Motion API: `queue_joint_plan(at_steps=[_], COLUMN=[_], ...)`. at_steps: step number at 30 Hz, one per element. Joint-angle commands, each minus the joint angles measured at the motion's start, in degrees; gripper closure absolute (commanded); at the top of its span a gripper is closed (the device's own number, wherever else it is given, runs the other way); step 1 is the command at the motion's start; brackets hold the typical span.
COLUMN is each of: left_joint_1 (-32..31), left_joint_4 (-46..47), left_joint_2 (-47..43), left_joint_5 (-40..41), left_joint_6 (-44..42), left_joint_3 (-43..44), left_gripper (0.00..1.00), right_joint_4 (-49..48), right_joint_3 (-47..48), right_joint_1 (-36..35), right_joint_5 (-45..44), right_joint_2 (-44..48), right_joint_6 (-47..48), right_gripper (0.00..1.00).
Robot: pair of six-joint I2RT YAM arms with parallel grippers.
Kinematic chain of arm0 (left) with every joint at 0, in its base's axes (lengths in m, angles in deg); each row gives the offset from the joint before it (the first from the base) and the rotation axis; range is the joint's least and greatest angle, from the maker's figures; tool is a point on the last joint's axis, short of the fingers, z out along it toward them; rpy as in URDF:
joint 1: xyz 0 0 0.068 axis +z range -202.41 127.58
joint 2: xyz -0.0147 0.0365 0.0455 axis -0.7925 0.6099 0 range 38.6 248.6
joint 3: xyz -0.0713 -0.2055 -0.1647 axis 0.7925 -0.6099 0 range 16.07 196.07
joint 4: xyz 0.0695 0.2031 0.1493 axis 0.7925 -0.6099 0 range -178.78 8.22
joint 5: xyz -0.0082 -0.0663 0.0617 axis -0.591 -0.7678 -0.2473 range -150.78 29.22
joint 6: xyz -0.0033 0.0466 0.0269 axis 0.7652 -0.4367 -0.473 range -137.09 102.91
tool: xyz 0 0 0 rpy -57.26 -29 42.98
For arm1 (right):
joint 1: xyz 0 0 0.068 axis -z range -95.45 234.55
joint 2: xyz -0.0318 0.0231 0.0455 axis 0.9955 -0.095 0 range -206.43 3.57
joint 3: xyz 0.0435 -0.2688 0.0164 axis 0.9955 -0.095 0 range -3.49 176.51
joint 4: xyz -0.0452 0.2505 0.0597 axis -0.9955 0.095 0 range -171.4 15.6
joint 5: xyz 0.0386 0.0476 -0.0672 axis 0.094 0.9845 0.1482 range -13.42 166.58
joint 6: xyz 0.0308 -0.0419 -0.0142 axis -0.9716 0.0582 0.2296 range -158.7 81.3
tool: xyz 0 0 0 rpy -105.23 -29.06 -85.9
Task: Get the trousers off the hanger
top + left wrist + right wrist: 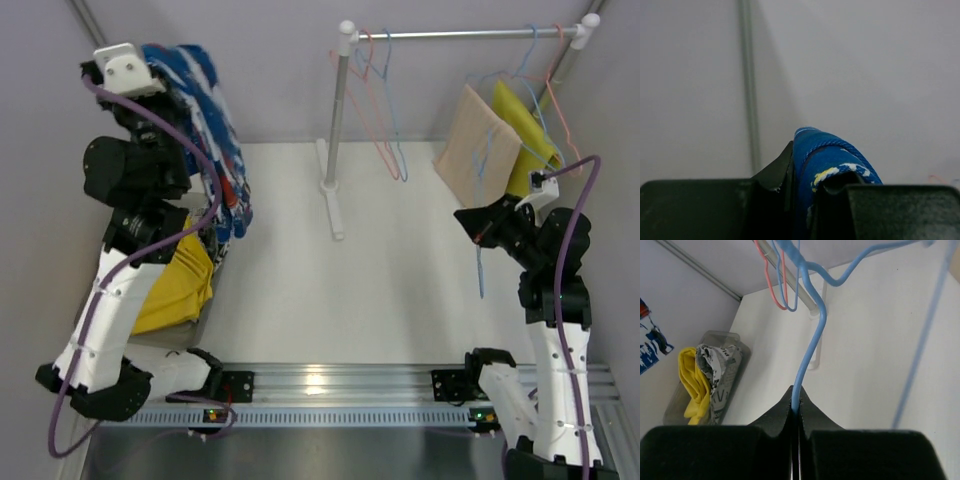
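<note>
The left gripper will next lower the blue trousers, which are free of any hanger, over the wall side of the clear bin [720,335], beside the yellow trousers, and then open.
My left gripper [158,72] is raised at the far left and shut on the blue cloth with white and red patches [215,130], which hangs down from it. The left wrist view shows the blue cloth [832,157] pinched in the left gripper [802,172]. My right gripper [478,226] is shut on the wire of a blue hanger [480,265] below the rail; the right wrist view shows this hanger [810,355] clamped in the right gripper [796,401]. The yellow cloth [180,290] and the black-and-white print cloth [717,372] lie in a clear bin [720,335].
A rack rail [460,35] on a white post [335,130] spans the back. Empty red and blue hangers [385,110] hang near the post. A beige cloth [475,150] and an olive-yellow cloth [525,130] hang at the right end. Grey walls close both sides.
</note>
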Motion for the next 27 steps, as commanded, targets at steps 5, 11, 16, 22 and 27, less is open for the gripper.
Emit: queue_joint_plan(at_steps=[5,11,16,22,27], left_joint_1=[20.86,35.98,41.79,44.0,44.0], left_joint_4=[-2.19,-11.49,-16.61,-20.92,-11.73], left_joint_2=[-22.42,-39.83,-47.85,-49.45,-44.02], left_joint_5=[1.98,5.32,10.69,13.94,12.63], left_joint_6=[5.9,11.18,11.72,14.0,11.54], left_joint_3=[-21.84,-38.64,-43.66,-47.26,-53.92], left_gripper=[1.0,1.0,1.0,1.0,1.0], right_joint_4=[-4.12,-4.65,-3.77,-4.03,-5.09], right_joint_3=[3.99,5.21,5.74,6.1,5.57], right_joint_1=[0.73,0.73,0.73,0.64,0.55], right_joint_5=[0.72,1.78,2.74,3.1,2.66], right_joint_2=[-2.2,-3.34,-4.39,-5.62,-6.77], right_joint_6=[-0.25,-0.43,-0.08,-0.6,-1.22], right_gripper=[1.0,1.0,1.0,1.0,1.0])
